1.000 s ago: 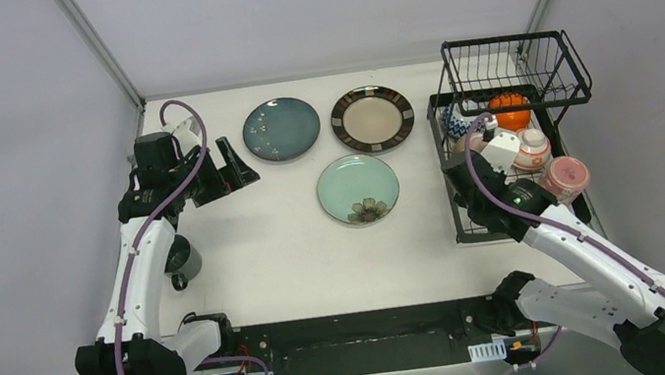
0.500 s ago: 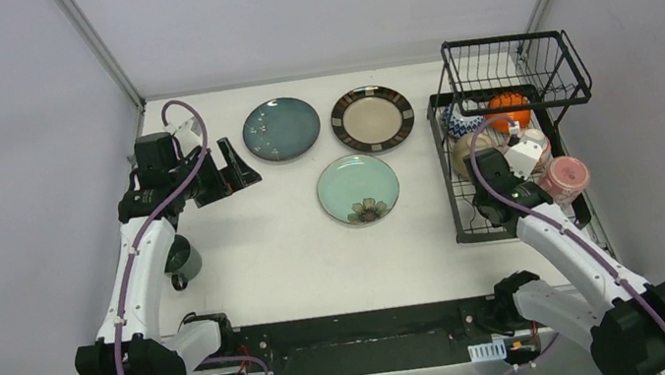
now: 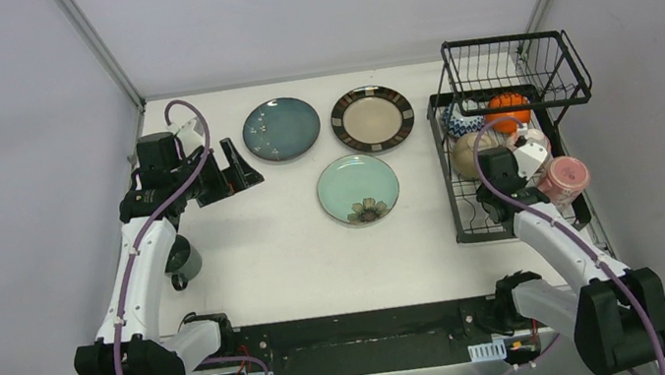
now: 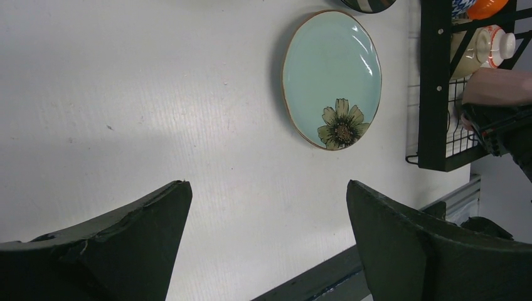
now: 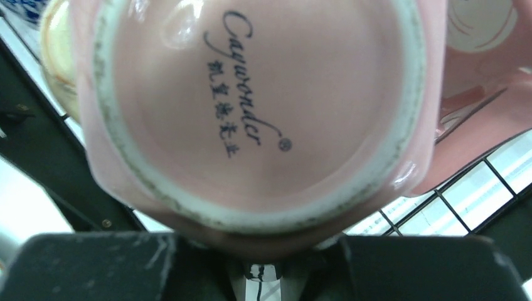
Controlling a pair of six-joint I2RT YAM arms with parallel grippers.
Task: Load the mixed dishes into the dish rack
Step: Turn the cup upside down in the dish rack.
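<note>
The gap between the beige bowl and other cup is below, so my right gripper will next lower and release the pink cup onto the tray's wires.
Three plates lie on the table: dark teal speckled (image 3: 281, 128), dark-rimmed beige (image 3: 372, 119) and mint green with a flower (image 3: 358, 189) (image 4: 332, 75). The black wire dish rack (image 3: 454, 191) stands at the right. My right gripper (image 3: 532, 167) (image 5: 260, 263) is over its lower tray, shut on a pink cup (image 5: 257, 113) whose base fills the right wrist view. Another pink cup (image 5: 483, 25) shows behind it. The top view shows one pink cup (image 3: 564, 178) beside the gripper. My left gripper (image 3: 236, 167) (image 4: 266, 188) hangs open and empty over bare table, left of the plates.
In the rack's tray sit a blue-patterned bowl (image 3: 455, 117), an orange bowl (image 3: 508, 109), a beige bowl (image 3: 465, 152) and a white red-patterned bowl (image 3: 533, 139). The raised basket tier (image 3: 515, 69) overhangs the rack's far end. A dark cup (image 3: 182, 260) stands under my left arm.
My right arm swung its elbow to the left and the gripper shifted right over the rack tray, toward the pink cup. The left arm stayed put.
</note>
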